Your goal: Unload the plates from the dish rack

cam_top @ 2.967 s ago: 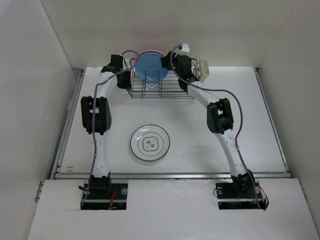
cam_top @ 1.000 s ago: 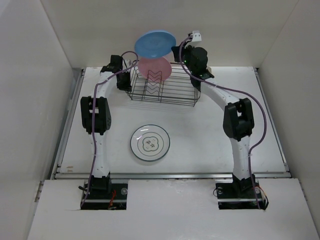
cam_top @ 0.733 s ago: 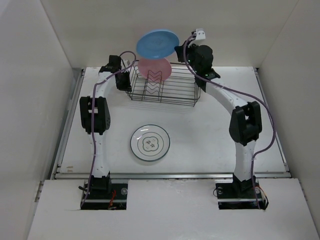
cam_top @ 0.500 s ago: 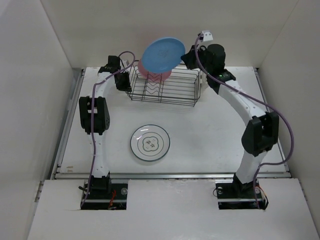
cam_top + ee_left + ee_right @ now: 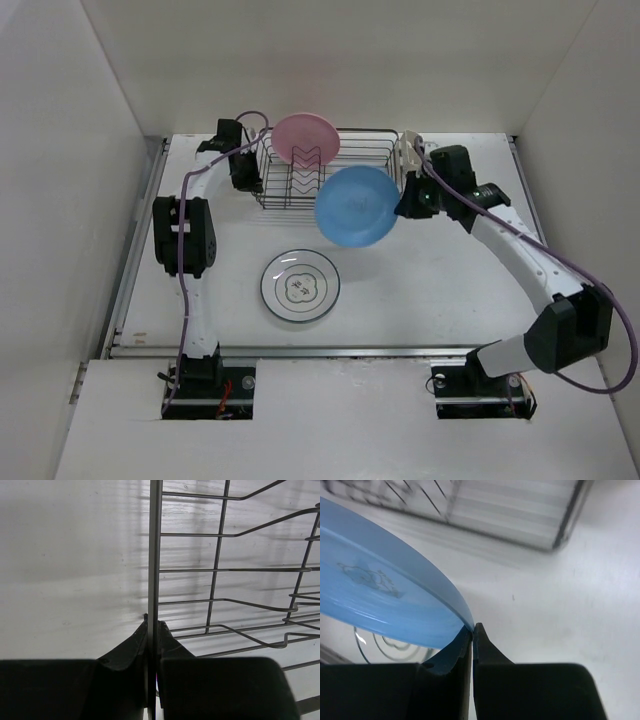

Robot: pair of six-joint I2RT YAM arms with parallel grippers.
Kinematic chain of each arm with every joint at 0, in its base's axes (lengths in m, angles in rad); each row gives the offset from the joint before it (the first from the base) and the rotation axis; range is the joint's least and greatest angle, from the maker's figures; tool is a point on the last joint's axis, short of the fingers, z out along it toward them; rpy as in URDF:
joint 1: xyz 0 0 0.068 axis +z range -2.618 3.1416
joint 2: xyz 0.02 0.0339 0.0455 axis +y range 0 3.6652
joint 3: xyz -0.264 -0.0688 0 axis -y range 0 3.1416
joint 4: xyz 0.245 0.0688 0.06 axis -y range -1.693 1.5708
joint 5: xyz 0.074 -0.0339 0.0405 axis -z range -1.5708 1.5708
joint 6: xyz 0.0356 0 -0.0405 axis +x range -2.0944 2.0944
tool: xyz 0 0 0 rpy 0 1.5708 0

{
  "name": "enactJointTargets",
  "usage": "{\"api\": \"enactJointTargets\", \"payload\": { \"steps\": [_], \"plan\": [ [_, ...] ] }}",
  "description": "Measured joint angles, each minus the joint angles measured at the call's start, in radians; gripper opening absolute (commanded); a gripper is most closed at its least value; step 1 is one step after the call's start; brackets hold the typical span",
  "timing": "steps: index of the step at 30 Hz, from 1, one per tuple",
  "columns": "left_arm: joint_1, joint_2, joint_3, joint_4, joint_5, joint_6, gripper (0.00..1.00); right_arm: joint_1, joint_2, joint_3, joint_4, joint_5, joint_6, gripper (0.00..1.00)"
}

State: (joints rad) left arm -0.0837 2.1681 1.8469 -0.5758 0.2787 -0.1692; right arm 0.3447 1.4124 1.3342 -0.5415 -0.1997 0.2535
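Observation:
I will next move my right gripper back and down to let go of the blue plate [image 5: 355, 206] on the bare tabletop [image 5: 375, 266] beside the white plate.
My right gripper [image 5: 400, 207] is shut on the rim of the blue plate [image 5: 355, 206] with a line-drawn motif and holds it in the air in front of the dish rack [image 5: 350, 185]. In the right wrist view the blue plate [image 5: 385, 600] runs up and left from the gripper [image 5: 472, 629]. The pink plate [image 5: 305, 137] stands upright in the rack. My left gripper [image 5: 250, 180] is shut on the rack's left end wire [image 5: 155, 555], as the left wrist view [image 5: 152, 625] shows. The white plate with dark rim and centre motif [image 5: 300, 286] lies flat on the table.
The cream cutlery cup [image 5: 408, 152] hangs on the rack's right end, close to my right wrist. The table [image 5: 480, 290] is walled on three sides by white panels. A raised lip runs along its near edge.
My right gripper has lifted the blue plate out of the rack and carried it down and right, in front of the rack. The pink plate now shows fully. The left gripper has stayed on the rack.

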Motion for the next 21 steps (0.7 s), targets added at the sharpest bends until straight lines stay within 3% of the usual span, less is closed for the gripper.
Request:
{"api": "enactJointTargets", "payload": {
  "steps": [7, 17, 20, 21],
  "plan": [
    [-0.016, -0.005, -0.001, -0.018, -0.036, -0.014, 0.0, -0.02, 0.085, -0.176, -0.165, 0.032, 0.077, 0.0],
    [-0.022, -0.011, -0.001, -0.047, -0.059, -0.034, 0.0, -0.047, 0.207, -0.198, -0.237, 0.115, 0.125, 0.0],
    [-0.022, -0.011, -0.001, -0.047, -0.059, -0.036, 0.0, -0.049, 0.269, -0.193, -0.25, 0.114, 0.132, 0.07],
    [-0.022, -0.011, -0.001, -0.047, -0.059, -0.036, 0.04, -0.049, 0.293, -0.19, -0.254, 0.114, 0.135, 0.18]
  ]
}}
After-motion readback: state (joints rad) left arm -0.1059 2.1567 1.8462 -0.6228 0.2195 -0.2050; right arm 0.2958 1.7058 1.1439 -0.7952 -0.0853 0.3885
